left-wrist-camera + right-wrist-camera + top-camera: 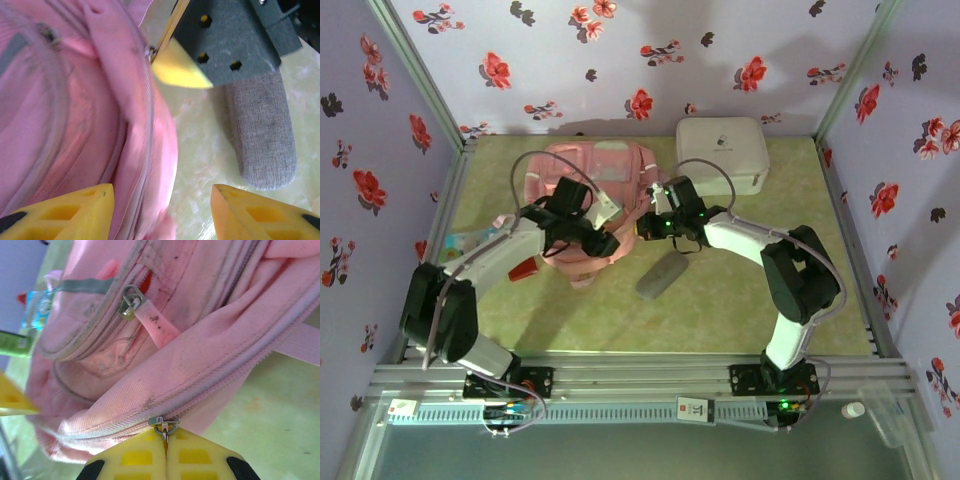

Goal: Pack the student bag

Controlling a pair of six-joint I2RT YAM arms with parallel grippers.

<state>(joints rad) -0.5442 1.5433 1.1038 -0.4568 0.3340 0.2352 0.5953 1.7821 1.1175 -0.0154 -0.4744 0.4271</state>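
My right gripper should next pull the zip's metal pull [164,429] outward along the zip's teeth and release there, because the main zip's part by the bag's strap [280,337] is outward of my right gripper.
The student bag [588,185] is a soft pink backpack lying at the middle back of the table. Its main zip runs across the right wrist view, with the bag [200,335] above it. My right gripper [166,446] is shut on the metal zipper pull [164,429] of that main zip, at the bag's right edge [642,228]. My left gripper [161,200] is open at the bag's near edge [605,243]. The bag's pink side [95,130] lies loosely between its yellow fingers [75,212], unclamped.
A grey fabric pencil case [662,275] lies on the green mat just right of the left gripper [262,135]. A white rounded hard case [722,155] sits at the back right. A red item [523,268] and a small packet [460,240] lie left of the bag.
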